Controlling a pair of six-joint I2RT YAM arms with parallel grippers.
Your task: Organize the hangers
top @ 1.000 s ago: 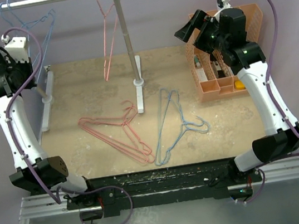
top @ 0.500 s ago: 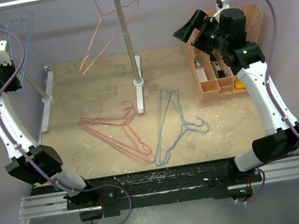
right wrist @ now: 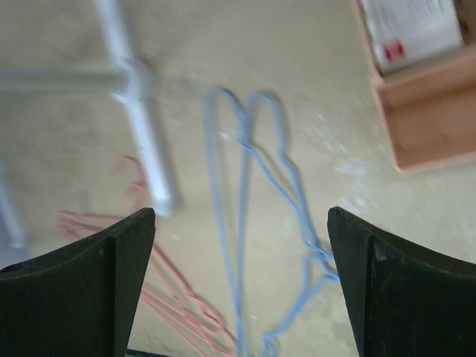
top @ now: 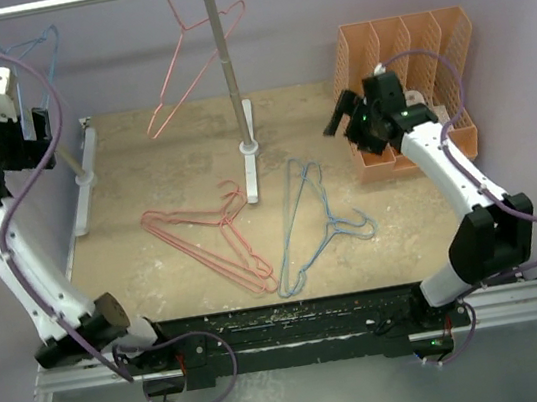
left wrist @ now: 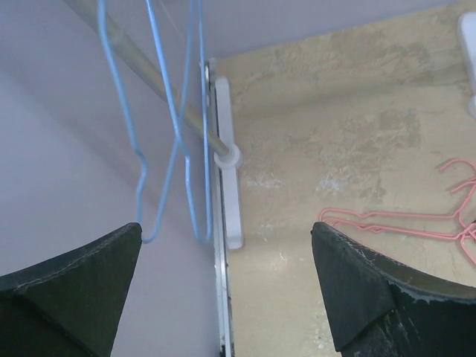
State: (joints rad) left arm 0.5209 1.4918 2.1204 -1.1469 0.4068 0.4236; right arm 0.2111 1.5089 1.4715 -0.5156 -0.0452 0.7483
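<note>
Next, my right gripper moves down and back around the blue hook's outer bend [top: 374,229], which lies below it toward my base and sticks out over bare tabletop.
Blue hangers [top: 35,46] hang by their hooks at the left end of the white rail, seen close in the left wrist view as blue hangers [left wrist: 175,126]. My left gripper [top: 40,132] is just below them, open and empty [left wrist: 227,282]. A pink hanger [top: 195,62] hangs at the rail's right end. On the table lie pink hangers [top: 209,240] and, to their right, blue hangers [top: 307,220]. My right gripper [top: 339,116] hovers open above the lying blue hangers [right wrist: 242,223], nothing between its fingers [right wrist: 242,275].
The white pole rack [top: 228,86] stands at the back, its base foot [right wrist: 145,141] on the table. An orange slotted file holder [top: 404,59] sits at the back right beside my right arm. Purple walls close the left and back sides.
My left gripper has opened and let go of the blue hangers, which now hang at the rail's left end. My right arm has dropped down and forward over the table's blue hangers.
</note>
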